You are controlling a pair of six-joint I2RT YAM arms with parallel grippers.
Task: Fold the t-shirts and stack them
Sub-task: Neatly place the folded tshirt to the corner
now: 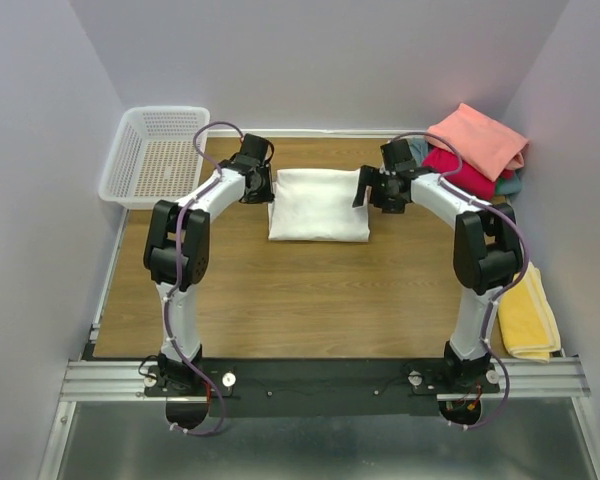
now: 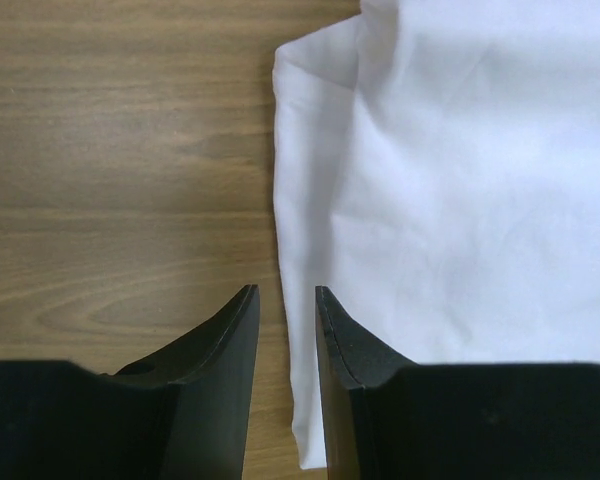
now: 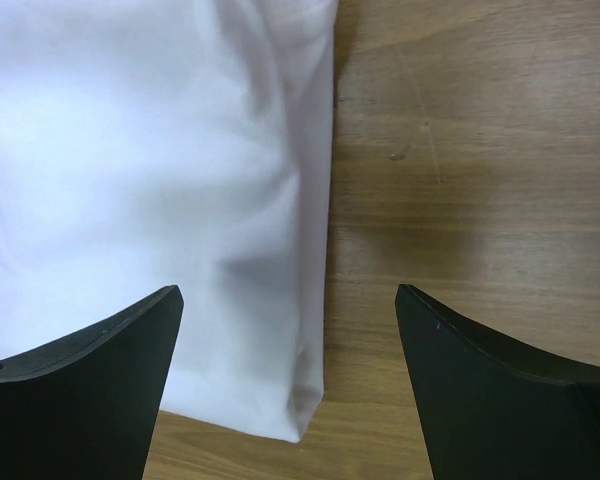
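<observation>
Next, my right gripper should lower and tilt to bring its open fingers around the white t-shirt's edge nearest the pile, since its fingers already straddle that edge.
A white t-shirt (image 1: 318, 205), folded into a rectangle, lies on the wooden table at the back centre; no print shows. My left gripper (image 1: 263, 190) hovers over its left edge with the jaws only narrowly apart and nothing between them (image 2: 287, 292); the shirt (image 2: 460, 180) lies below. My right gripper (image 1: 365, 190) is wide open above the shirt's right edge (image 3: 290, 292), one finger over the cloth (image 3: 130, 150) and the other over bare wood. A salmon-pink shirt (image 1: 478, 140) tops a pile on a crimson one (image 1: 460, 172) and a grey-blue one (image 1: 512, 185) at the back right.
A white mesh basket (image 1: 155, 155) stands on the table's back left corner. A folded yellow cloth (image 1: 527, 315) lies at the right edge near the right arm's base. Walls close in on the left, back and right.
</observation>
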